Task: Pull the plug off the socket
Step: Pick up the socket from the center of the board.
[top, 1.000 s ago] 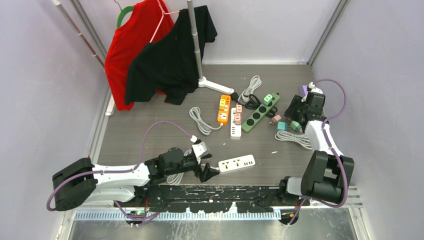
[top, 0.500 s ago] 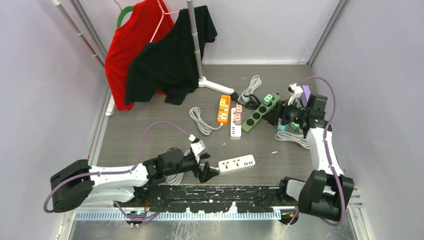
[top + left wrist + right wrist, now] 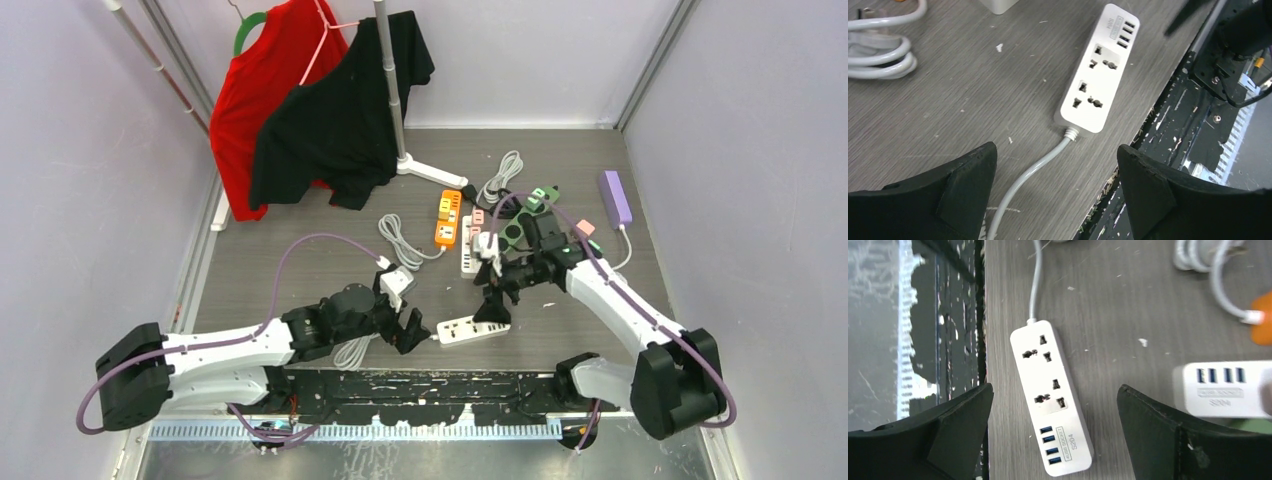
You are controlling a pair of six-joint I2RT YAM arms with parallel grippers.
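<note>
I should lower my right gripper next, toward the left in the top view. The empty white power strip's cable end (image 3: 450,333) (image 3: 1037,346) lies below on that side, and its narrow body runs between my fingers.
A white power strip (image 3: 470,328) lies at the table's front edge, all its sockets empty in both wrist views (image 3: 1096,70) (image 3: 1050,395). My left gripper (image 3: 410,335) (image 3: 1055,152) is open just left of it, straddling its grey cable (image 3: 1033,172). My right gripper (image 3: 490,303) (image 3: 1055,390) is open and hovers over the strip's USB end. Pink plugs (image 3: 477,224) sit in a second white strip (image 3: 469,255) (image 3: 1223,390). A green plug (image 3: 538,197) sits in the dark green strip (image 3: 515,232), partly hidden by the right arm.
An orange strip (image 3: 447,218) and coiled white cables (image 3: 400,240) lie mid-table. A purple strip (image 3: 614,197) lies at the back right, with loose pink and teal plugs (image 3: 588,232) near it. A garment rack's base (image 3: 420,168) and hanging shirts (image 3: 320,100) stand behind.
My right arm swung from the back right to the front white strip and opened wide, leaving the purple strip on the table. My left gripper opened a little more and shifted slightly left.
</note>
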